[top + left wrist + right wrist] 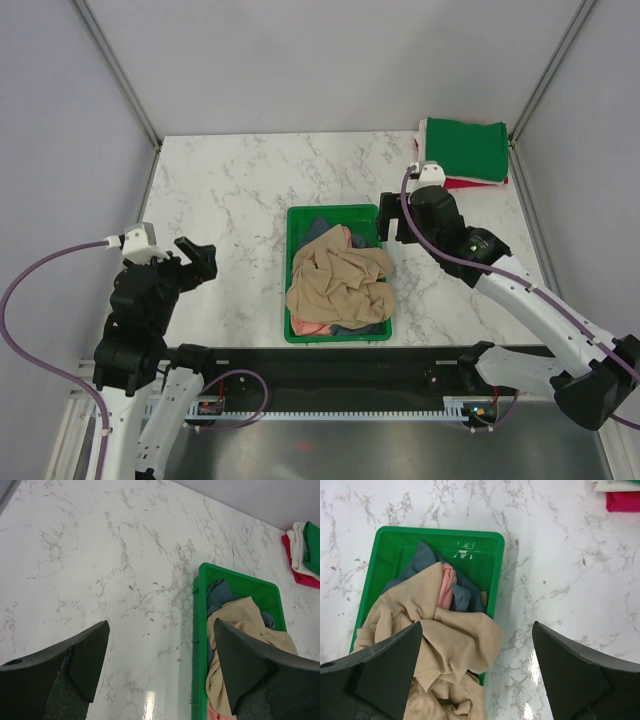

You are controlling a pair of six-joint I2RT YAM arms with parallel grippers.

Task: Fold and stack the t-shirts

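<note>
I will move my right gripper to the left in the top view and down onto its collar (304, 276) (384, 616), since the tan-beige t-shirt lies uppermost in the heap.
A crumpled tan-beige t-shirt (340, 280) lies on top of a heap in the green plastic tray (290, 270). A grey-blue shirt (320, 228) and a salmon pink shirt (306, 327) show under it. A folded dark green shirt (465, 148) lies on a red one (482, 183) at the back right. My right gripper (392, 217) is open and empty above the tray's far right corner; its view shows the tan shirt (450, 645), pink shirt (446, 587) and grey-blue shirt (422, 560) below. My left gripper (195, 258) is open and empty, left of the tray.
The tray stands at the table's front middle on white marble. The left wrist view shows its left rim (200, 630) between my open left gripper's (160, 630) fingers, with the folded stack (302, 555) far right. Grey walls and metal posts bound the table.
</note>
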